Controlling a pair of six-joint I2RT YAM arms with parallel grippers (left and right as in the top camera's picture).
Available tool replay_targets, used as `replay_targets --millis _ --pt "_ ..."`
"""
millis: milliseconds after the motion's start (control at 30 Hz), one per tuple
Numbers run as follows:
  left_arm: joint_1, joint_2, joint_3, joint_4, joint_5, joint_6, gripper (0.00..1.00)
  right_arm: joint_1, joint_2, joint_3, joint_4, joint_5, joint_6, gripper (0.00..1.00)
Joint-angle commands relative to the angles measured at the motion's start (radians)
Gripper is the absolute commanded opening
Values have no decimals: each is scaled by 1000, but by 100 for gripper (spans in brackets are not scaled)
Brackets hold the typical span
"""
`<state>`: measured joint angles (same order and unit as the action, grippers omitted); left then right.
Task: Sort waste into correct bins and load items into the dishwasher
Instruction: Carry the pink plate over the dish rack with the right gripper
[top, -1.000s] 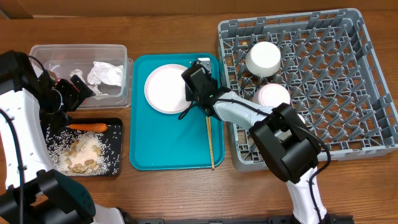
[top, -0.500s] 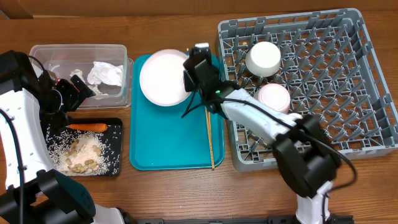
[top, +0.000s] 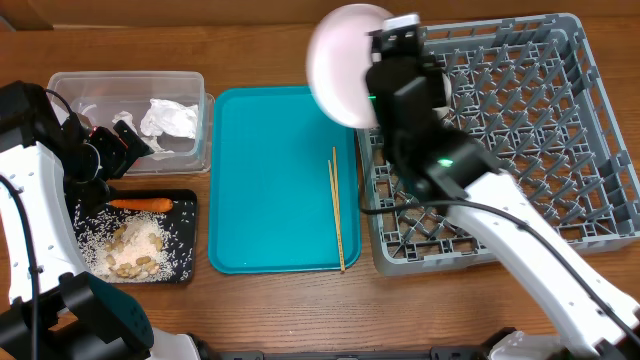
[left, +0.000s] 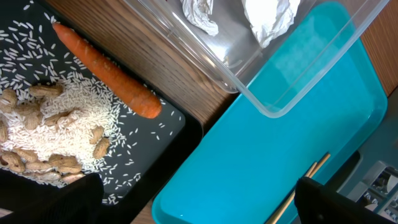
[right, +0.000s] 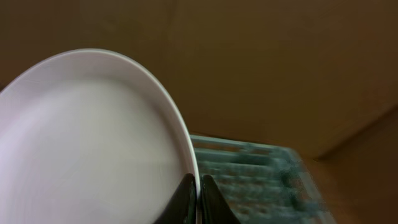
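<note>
The empty middle pegs of the rack are below my right gripper, to its right in the overhead view. So I will swing that way, go down and let go of the plate (top: 340, 60).
My right gripper (top: 374, 68) is shut on the rim of the round pinkish-white plate (top: 340, 60), held high and tilted above the left back corner of the grey dishwasher rack (top: 560, 120). The right wrist view shows its tips (right: 199, 194) pinching the plate (right: 93, 143) edge, with the rack (right: 261, 180) blurred below. Two chopsticks (top: 337, 210) lie on the teal tray (top: 270, 180). My left gripper (top: 118, 148) hangs open between the clear tub (top: 70, 85) and the black tray (top: 183, 235). Tissue (top: 168, 118) is in the tub. Carrot (top: 140, 204) and rice with scraps (top: 130, 245) are in the black tray.
My right arm crosses the rack's left half and hides what stands there. In the left wrist view the carrot (left: 106, 71), the rice (left: 50, 130), the teal tray (left: 280, 137) and the chopsticks' ends (left: 305, 180) lie below the wide jaws.
The right gripper has lifted the plate off the teal tray, up and to the right over the rack's left back corner. The left arm has not moved.
</note>
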<state>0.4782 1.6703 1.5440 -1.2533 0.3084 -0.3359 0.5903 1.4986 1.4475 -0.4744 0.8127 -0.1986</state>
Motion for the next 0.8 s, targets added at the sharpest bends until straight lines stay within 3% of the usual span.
replay_targets --millis 0,167,433,767 --pt "-2 -10 22 2 13 21 100 -60 -25 8 -59 146 -277 4" --pt "-2 -10 22 2 13 21 100 -203 -12 5 -207 166 -383 4" --pt "-2 -10 22 2 13 21 100 -428 10 5 -261 93 -481 4" --pt "-2 -10 22 2 13 21 100 -447 38 2 -311 -23 -518 4"
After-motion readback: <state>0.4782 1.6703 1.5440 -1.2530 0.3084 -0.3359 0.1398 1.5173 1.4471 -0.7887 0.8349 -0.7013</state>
